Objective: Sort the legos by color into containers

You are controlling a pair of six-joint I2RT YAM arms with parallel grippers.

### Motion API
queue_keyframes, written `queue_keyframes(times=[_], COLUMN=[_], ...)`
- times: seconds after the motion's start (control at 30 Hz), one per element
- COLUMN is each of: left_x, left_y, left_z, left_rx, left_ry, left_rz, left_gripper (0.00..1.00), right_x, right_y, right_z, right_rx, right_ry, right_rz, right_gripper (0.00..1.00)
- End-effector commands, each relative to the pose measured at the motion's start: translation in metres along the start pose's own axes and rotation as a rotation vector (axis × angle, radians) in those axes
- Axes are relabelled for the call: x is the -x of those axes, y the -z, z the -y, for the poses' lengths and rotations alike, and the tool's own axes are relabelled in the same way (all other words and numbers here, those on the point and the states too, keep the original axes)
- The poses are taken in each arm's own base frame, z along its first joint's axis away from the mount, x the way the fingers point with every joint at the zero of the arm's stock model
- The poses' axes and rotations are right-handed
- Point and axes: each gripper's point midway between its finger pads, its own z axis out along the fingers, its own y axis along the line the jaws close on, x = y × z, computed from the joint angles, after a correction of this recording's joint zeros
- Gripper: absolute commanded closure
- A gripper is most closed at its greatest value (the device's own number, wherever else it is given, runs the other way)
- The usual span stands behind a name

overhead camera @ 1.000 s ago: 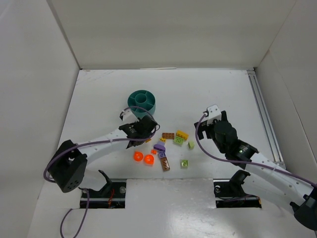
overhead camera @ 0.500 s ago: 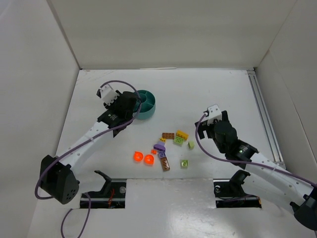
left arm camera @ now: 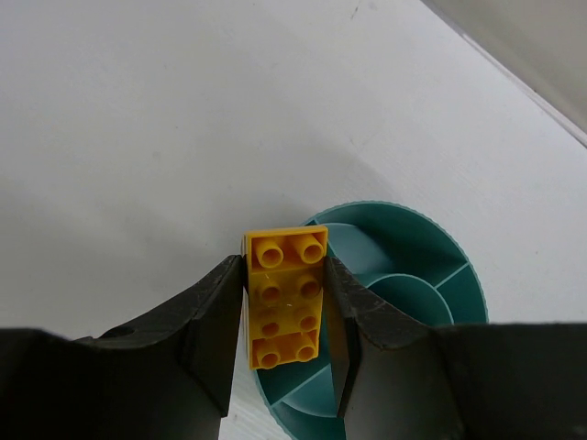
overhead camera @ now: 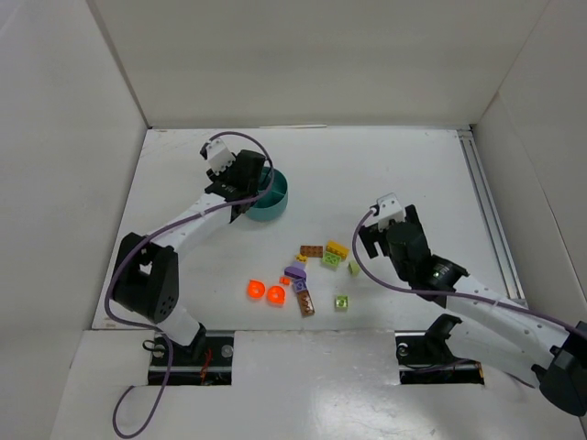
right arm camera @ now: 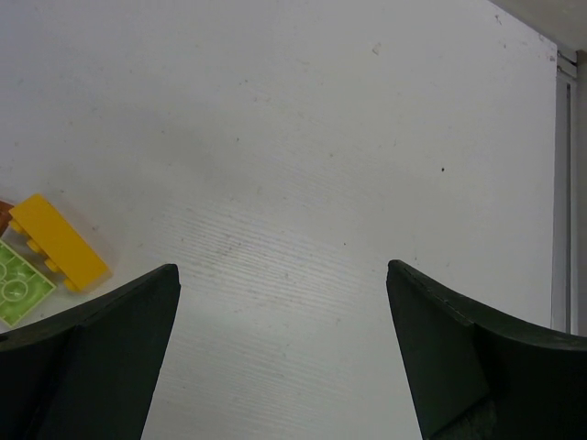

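My left gripper shifts toward the teal dish's middle and slightly down over the dish's outer section (overhead camera: 260, 194) next, since the yellow lego still overlaps the dish's rim.
My left gripper (left arm camera: 284, 275) is shut on a yellow lego (left arm camera: 286, 295), studs facing the camera, hanging over the near left rim of the round teal dish (left arm camera: 404, 213). The compartments that show look empty. From above, the left gripper (overhead camera: 243, 183) covers the dish's (overhead camera: 278, 197) left side. Loose legos lie mid-table: brown (overhead camera: 310, 250), yellow (overhead camera: 337, 247), lime green (overhead camera: 330, 261), purple (overhead camera: 295, 271) and three orange-red pieces (overhead camera: 256, 290). My right gripper (overhead camera: 370, 236) stands open just right of them; in its wrist view the gripper (right arm camera: 282, 268) frames bare table, with a yellow lego (right arm camera: 57, 240) at the left.
White walls enclose the table on three sides. A metal rail (overhead camera: 484, 211) runs along the right edge. A pale green brick (overhead camera: 354, 268) and a lime one (overhead camera: 341, 302) lie nearest the right arm. A lime green brick (right arm camera: 18, 284) shows at the right wrist view's left edge.
The left arm has swung away from the pile and up to the teal dish, gripper still shut. The right gripper has shifted slightly left and stays open.
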Motion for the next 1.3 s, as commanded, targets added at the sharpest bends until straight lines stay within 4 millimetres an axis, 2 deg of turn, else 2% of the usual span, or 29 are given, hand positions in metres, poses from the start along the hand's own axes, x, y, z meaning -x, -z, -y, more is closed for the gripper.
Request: queue_keyframes(times=[0.0, 0.37, 0.63, 0.73, 0.9, 0.97, 1.0, 1.03, 1.07, 1.1, 1.13, 1.17, 1.23, 1.27], left_x=[0.021, 0.001, -0.011, -0.010, -0.001, 0.003, 0.007, 0.012, 0.013, 0.011, 0.010, 0.007, -0.003, -0.010], left_y=[0.003, -0.006, -0.008, -0.006, 0.004, 0.010, 0.014, 0.022, 0.033, 0.035, 0.045, 0.054, 0.068, 0.076], left_z=[0.022, 0.024, 0.017, 0.016, 0.012, 0.010, 0.012, 0.009, 0.007, 0.011, 0.004, 0.008, 0.004, -0.007], left_rx=[-0.049, -0.035, -0.012, -0.008, -0.020, -0.032, -0.051, -0.077, -0.124, -0.148, -0.186, -0.250, -0.307, -0.337], left_ry=[0.051, 0.060, 0.069, 0.080, 0.094, 0.087, 0.100, 0.082, 0.083, 0.072, 0.067, 0.052, 0.042, 0.036], left_rz=[0.029, -0.022, -0.052, -0.054, -0.046, -0.048, -0.051, -0.045, -0.063, -0.078, -0.088, -0.112, -0.144, -0.159], left_gripper=[0.84, 0.75, 0.57, 0.49, 0.44, 0.36, 0.23, 0.16, 0.02, 0.02, 0.00, 0.00, 0.00, 0.00], right_x=[0.014, 0.012, 0.017, 0.021, 0.020, 0.026, 0.030, 0.032, 0.037, 0.041, 0.040, 0.043, 0.043, 0.040], right_y=[-0.001, -0.006, -0.003, 0.000, 0.001, 0.002, 0.003, 0.002, 0.003, 0.006, 0.004, 0.011, 0.011, 0.009], right_z=[0.006, 0.004, 0.001, 0.002, -0.003, -0.014, -0.020, -0.028, -0.047, -0.058, -0.071, -0.093, -0.117, -0.123], right_rx=[-0.035, -0.033, -0.008, 0.000, 0.036, 0.110, 0.152, 0.198, 0.307, 0.370, 0.434, 0.562, 0.672, 0.697], right_ry=[-0.009, 0.003, 0.002, -0.009, 0.006, 0.031, 0.084, 0.111, 0.166, 0.164, 0.223, 0.245, 0.303, 0.308], right_rz=[0.015, -0.003, 0.015, 0.034, 0.039, 0.069, 0.088, 0.102, 0.140, 0.164, 0.178, 0.220, 0.245, 0.233], right_gripper=[0.02, 0.01, 0.01, 0.01, 0.01, 0.01, 0.01, 0.01, 0.03, 0.05, 0.05, 0.05, 0.05, 0.05])
